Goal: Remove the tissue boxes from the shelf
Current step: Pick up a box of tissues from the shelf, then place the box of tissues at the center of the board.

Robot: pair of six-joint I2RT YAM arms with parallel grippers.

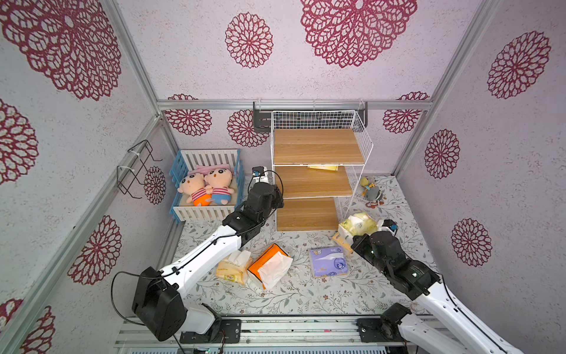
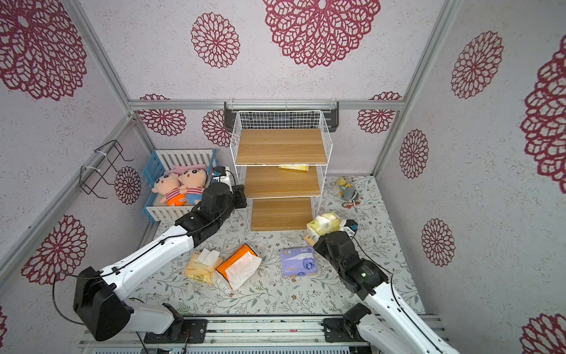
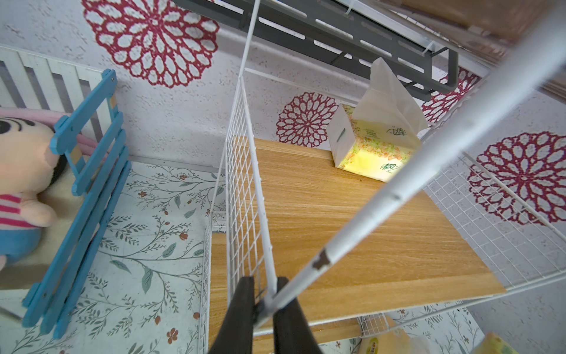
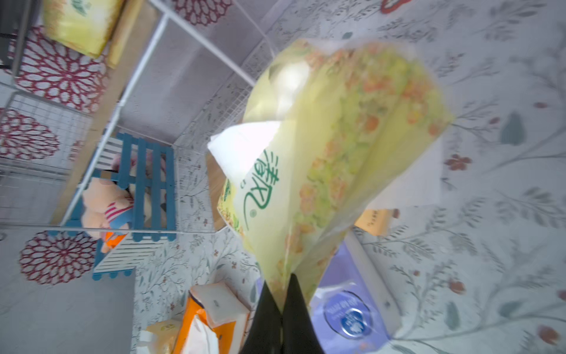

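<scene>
The table beside the purple pack is bare. I will move my right gripper back and down over that open spot and release the yellow tissue pack there.
The shelf (image 1: 318,145) has white wire-grid sides and three wooden boards, and stands against the back wall. One light yellow-green tissue pack (image 3: 373,144) with white tissue sticking up lies at the back of its middle board (image 1: 323,167). My left gripper (image 3: 266,294) is shut on the shelf's white frame at a front corner. My right gripper (image 4: 281,294) is shut on the wrapper of a second yellow-green tissue pack (image 4: 337,138), off the shelf to the right of its bottom tier (image 1: 358,225). On the table lie a pale yellow-orange pack (image 1: 232,266), a bright orange pack (image 1: 269,266), a purple pack (image 1: 327,262) and another pale pack (image 1: 341,240).
A blue-and-white crib (image 1: 183,171) with two plush dolls stands left of the shelf, close to my left arm. A small plush toy (image 1: 370,191) lies on the table at the back right. A black rack (image 1: 263,118) hangs on the back wall, and a wire holder (image 1: 137,168) on the left wall.
</scene>
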